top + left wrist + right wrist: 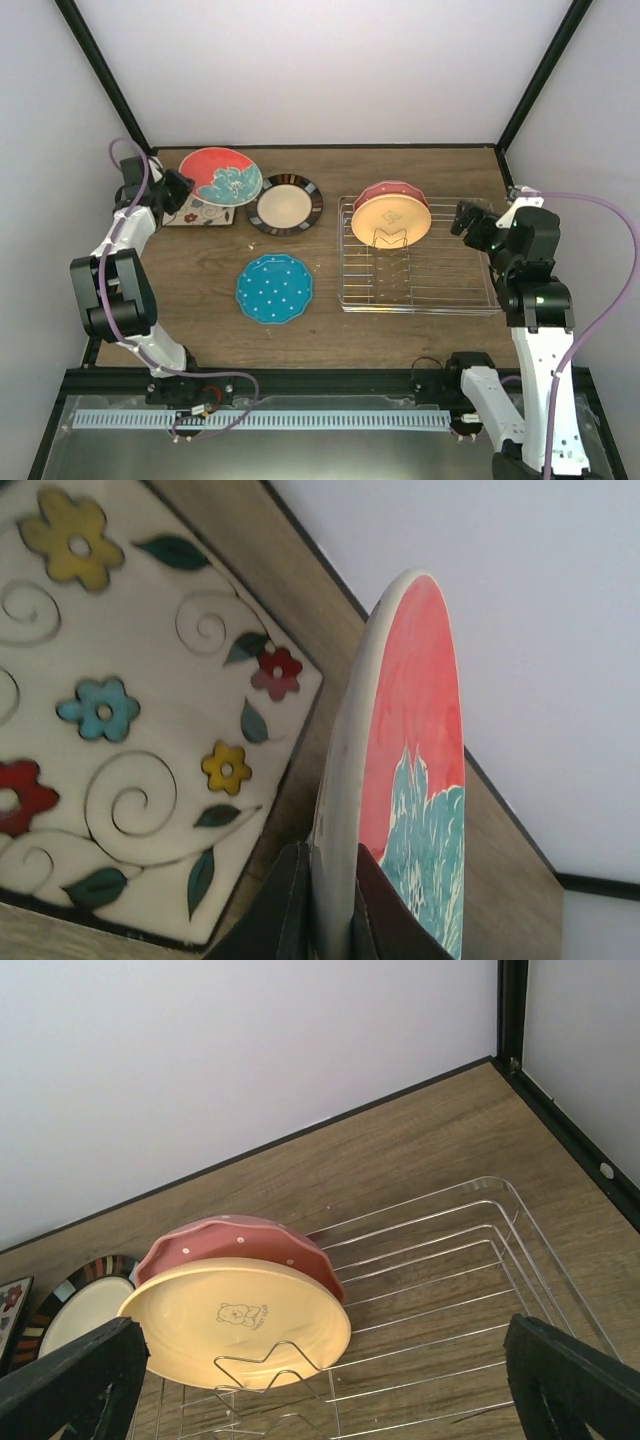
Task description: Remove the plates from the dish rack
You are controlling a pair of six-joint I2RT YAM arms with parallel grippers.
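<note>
My left gripper should move toward the rack first and then down, to put the red plate onto the striped-rim plate (284, 206), which is flat and empty beside the floral plate.
My left gripper (175, 190) is shut on the rim of the red plate with the teal flower (220, 176), held tilted over the square cream floral plate (198, 212) at the back left. In the left wrist view its gripper (330, 905) pinches the red plate (410, 740) edge-on above the floral plate (130, 700). The orange-yellow plate (391, 221) and the pink-red scalloped plate (391, 190) lean in the dish rack (420, 290). My right gripper (463, 218) is open beside the rack's right end, empty. The striped-rim plate (285, 204) and the teal polka-dot plate (274, 288) lie on the table.
The right wrist view shows the orange-yellow plate (235, 1322), the scalloped plate (235, 1245) and the rack (450, 1270) with bare tines to the right. Black frame posts stand at the back corners, white walls behind.
</note>
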